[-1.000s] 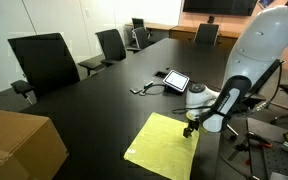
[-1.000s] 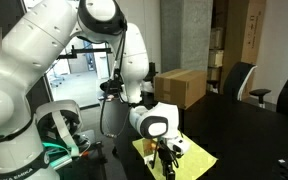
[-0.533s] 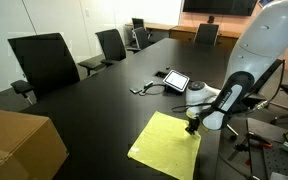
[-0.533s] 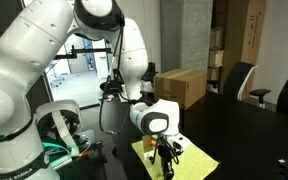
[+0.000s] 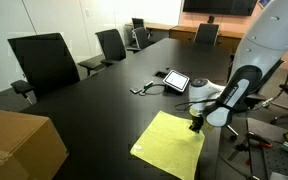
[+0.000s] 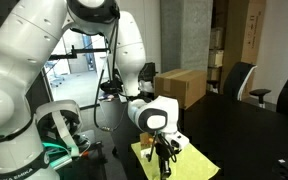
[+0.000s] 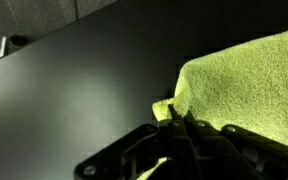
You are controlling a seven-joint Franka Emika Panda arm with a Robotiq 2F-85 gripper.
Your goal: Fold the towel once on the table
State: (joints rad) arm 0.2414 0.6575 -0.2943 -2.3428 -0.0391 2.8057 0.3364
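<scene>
My gripper carries the towel's pinched corner outward over the towel toward the towel's corner nearest the cable (image 5: pixel 160 113) next, while the rest of the towel lies flat.
The yellow-green towel (image 5: pixel 169 145) lies on the black table (image 5: pixel 94 105) near its edge, also seen in an exterior view as the towel (image 6: pixel 192 162). My gripper (image 5: pixel 195 127) stands at the towel's far right corner, fingers down. In the wrist view the gripper (image 7: pixel 175 117) is shut on a pinched-up corner of the towel (image 7: pixel 244 85), with the cloth bunched between the fingertips. The rest of the towel spreads flat to the right in that view.
A white-framed tablet (image 5: pixel 175 79) with a cable lies behind the towel. A brown cardboard box (image 5: pixel 19 145) sits at the near left, also seen as the box (image 6: pixel 181 86). Black office chairs (image 5: pixel 44 62) ring the table. Equipment stands off the table's right edge.
The gripper has closed on the towel's corner. The towel and gripper have shifted slightly to the right along the table.
</scene>
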